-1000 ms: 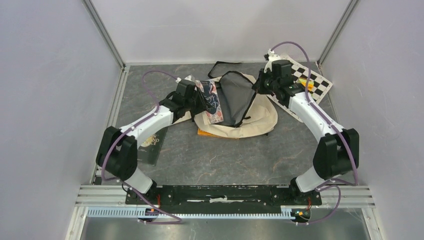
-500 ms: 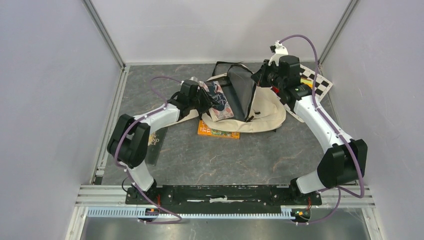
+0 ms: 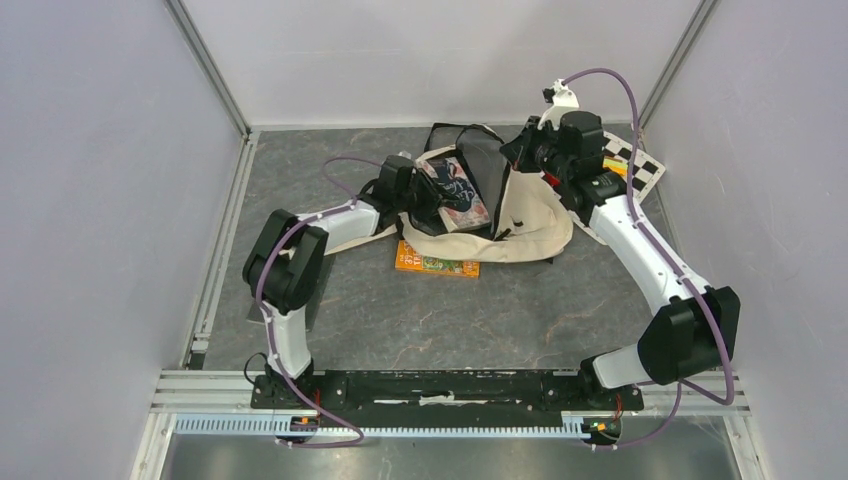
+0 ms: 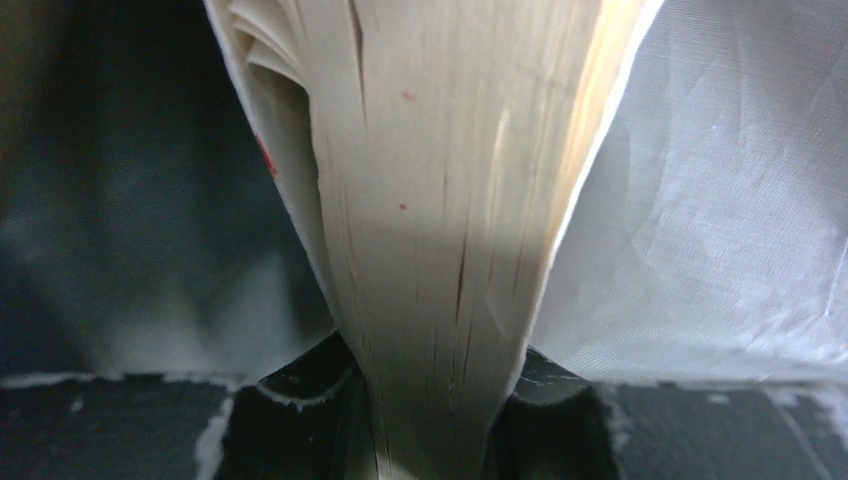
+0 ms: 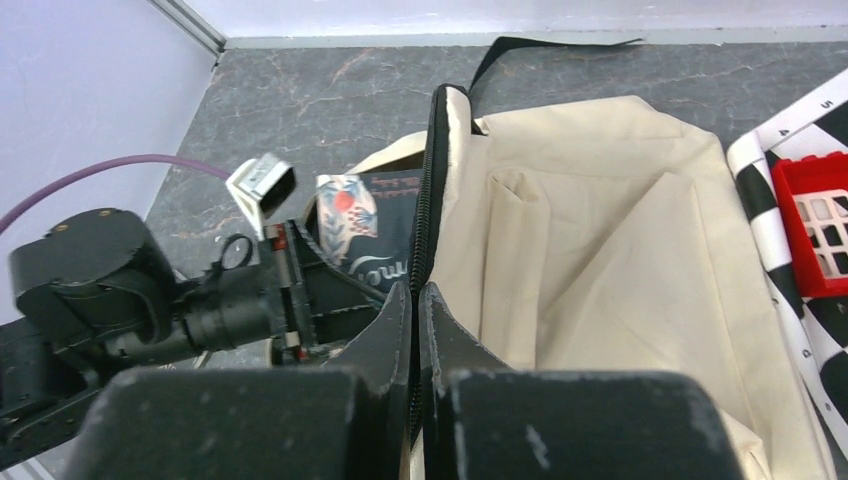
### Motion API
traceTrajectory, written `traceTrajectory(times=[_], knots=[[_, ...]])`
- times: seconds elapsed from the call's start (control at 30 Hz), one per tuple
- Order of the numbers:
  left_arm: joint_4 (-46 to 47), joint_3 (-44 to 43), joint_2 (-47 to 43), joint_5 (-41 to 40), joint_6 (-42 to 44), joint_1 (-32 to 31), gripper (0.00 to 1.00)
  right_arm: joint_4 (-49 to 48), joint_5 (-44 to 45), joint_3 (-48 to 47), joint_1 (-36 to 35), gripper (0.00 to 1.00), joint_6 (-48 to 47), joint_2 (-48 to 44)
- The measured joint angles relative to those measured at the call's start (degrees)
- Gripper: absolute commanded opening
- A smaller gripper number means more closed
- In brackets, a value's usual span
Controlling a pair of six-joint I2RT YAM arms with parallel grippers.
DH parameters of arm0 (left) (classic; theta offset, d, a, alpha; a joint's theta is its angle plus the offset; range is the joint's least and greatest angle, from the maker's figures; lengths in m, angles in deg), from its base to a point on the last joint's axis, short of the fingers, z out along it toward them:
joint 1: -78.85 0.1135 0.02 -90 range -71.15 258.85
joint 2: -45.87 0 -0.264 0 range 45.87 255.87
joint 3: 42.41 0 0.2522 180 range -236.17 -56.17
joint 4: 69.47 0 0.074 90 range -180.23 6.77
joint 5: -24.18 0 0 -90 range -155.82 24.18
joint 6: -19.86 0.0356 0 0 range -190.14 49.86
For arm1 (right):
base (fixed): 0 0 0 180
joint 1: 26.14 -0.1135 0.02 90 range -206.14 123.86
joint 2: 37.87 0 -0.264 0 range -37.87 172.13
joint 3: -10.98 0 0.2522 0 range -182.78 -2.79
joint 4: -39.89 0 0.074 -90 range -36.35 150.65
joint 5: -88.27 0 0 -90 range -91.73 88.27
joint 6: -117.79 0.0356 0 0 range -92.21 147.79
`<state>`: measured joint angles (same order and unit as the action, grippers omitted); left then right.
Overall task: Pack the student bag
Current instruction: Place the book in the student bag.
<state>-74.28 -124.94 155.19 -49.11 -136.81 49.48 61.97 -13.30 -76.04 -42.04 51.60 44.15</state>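
I need to push the book deeper into the bag with my left gripper, toward the held zipper edge, and then let go of the book.
The student bag (image 3: 530, 215), cream canvas with a black zipper, lies at the table's middle back with its mouth held up. My right gripper (image 3: 513, 152) is shut on the zipper edge (image 5: 432, 200) of the bag (image 5: 600, 220). A thick book with a dark floral cover (image 3: 456, 192) is clamped in my left gripper (image 3: 418, 195) and reaches into the bag's mouth. In the left wrist view the book's page edge (image 4: 450, 230) fills the middle between the jaws of the left gripper (image 4: 440, 400), with grey lining (image 4: 130, 200) to the left and pale fabric (image 4: 720, 220) to the right.
An orange book (image 3: 436, 264) lies flat, half under the bag's front edge. A checkerboard mat (image 3: 643, 166) with a red basket (image 5: 822, 215) sits at the back right. Walls enclose the table on three sides.
My left arm has stretched right and carried the book into the bag's mouth. The right gripper has lifted the zipper edge back, and the bag has bunched to the right.
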Motion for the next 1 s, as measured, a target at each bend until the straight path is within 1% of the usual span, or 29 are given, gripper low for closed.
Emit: traceTrajectory(times=[0.27,0.3,0.33,0.43,0.5,0.53,0.6,0.67,0.77,0.87,1.0], knots=[[1.8,-8.3,7.3,0.4,-2.2,-3.3,0.02,-1.5,0.2,0.0,-2.4,0.0,0.4,-0.1],[1.7,-9.3,8.1,0.4,-2.2,-3.6,0.02,-1.6,0.3,0.0,-2.5,0.0,0.4,-0.1],[1.5,-10.4,9.2,0.3,-2.2,-3.9,0.05,-1.7,0.3,0.0,-2.6,0.0,0.4,-0.1],[1.3,-13.7,12.2,0.3,-1.9,-4.6,0.23,-1.9,1.2,0.0,-3.0,0.0,0.4,-0.1],[0.1,-15.5,13.9,-0.1,-0.5,-5.0,0.33,-1.8,1.9,0.0,-3.2,0.0,0.3,-0.1],[-0.7,-16.4,14.7,-0.2,0.3,-5.1,0.35,-1.8,2.6,0.0,-3.2,0.0,0.2,-0.1],[-3.5,-19.2,16.5,-0.3,2.8,-5.3,0.45,-1.9,3.4,0.3,-3.2,0.0,-0.1,-0.1],[-4.7,-21.1,17.9,-0.2,5.4,-5.5,0.59,-2.0,4.7,1.2,-3.2,0.0,-0.4,-0.2],[-7.1,-22.4,18.1,-0.4,9.5,-5.6,0.73,-1.8,7.6,2.8,-3.3,0.0,-1.3,-0.3],[-10.5,-22.7,17.5,-2.6,14.4,-5.6,0.87,-1.7,11.6,4.0,-3.3,0.0,-2.5,-0.7],[-14.8,-20.9,13.0,-6.3,20.5,-5.6,0.94,-1.6,16.0,5.6,-2.9,0.0,-3.7,-1.0]])
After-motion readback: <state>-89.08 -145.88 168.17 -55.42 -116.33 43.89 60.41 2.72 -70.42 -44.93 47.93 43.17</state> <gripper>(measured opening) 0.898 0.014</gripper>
